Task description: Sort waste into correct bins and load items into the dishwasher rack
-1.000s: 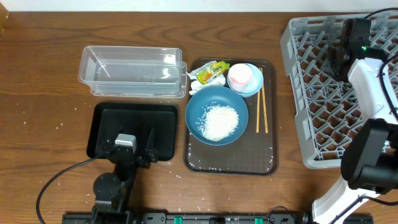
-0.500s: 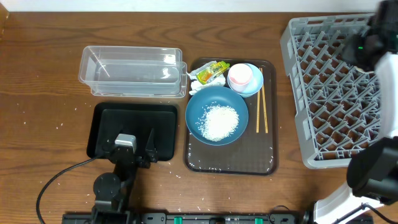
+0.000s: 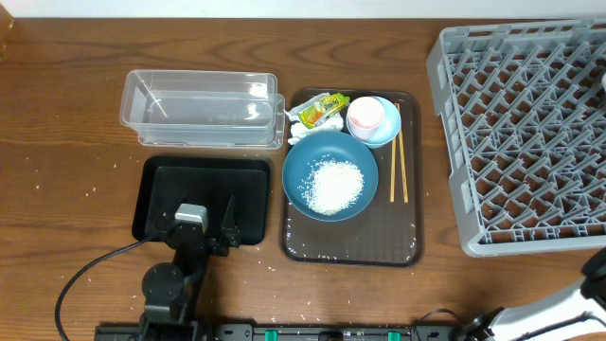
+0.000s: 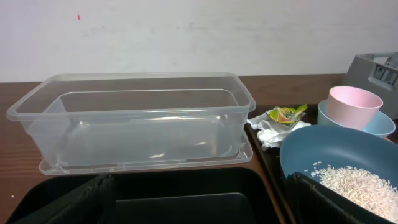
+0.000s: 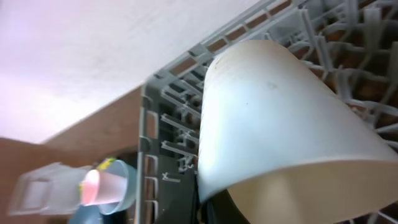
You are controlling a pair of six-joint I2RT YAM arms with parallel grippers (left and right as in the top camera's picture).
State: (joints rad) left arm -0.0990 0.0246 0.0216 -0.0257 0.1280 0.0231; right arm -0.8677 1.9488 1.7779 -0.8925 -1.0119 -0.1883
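Observation:
The tilted white cup is still hanging above the grey rack's wires, so I will next lower it among the wires below with my right gripper and let go of the cup's rim.
Loose rice [image 3: 331, 186] lies heaped in a dark-blue dish [image 3: 301, 159] on the brown serving tray [image 3: 350, 242]. Behind it are crumpled tissue [image 3: 301, 128], a yellow-green wrapper [image 3: 323, 107], and a pink bowl [image 3: 365, 116] nested in a light-blue bowl [image 3: 388, 134]. Chopsticks [image 3: 399, 166] lie to the right. The clear tub [image 3: 201, 107] and black tray [image 3: 204, 180] are to the left. My left gripper [image 3: 204, 220] hangs open over the black tray [image 4: 186, 193]. My right gripper [image 5: 216, 198] is shut on the white cup [image 5: 273, 118], tilted over the grey rack [image 5: 180, 124].
The big grey rack [image 3: 521, 133] fills the right side of the table. Stray rice grains dot the wood near the front edge. A black cable [image 3: 80, 279] loops at the front left. Only a bit of the right arm [image 3: 568, 308] shows in the overhead view.
The right arm swung from above the rack's far right corner out of the overhead view, and its jaws closed. The left arm stayed still.

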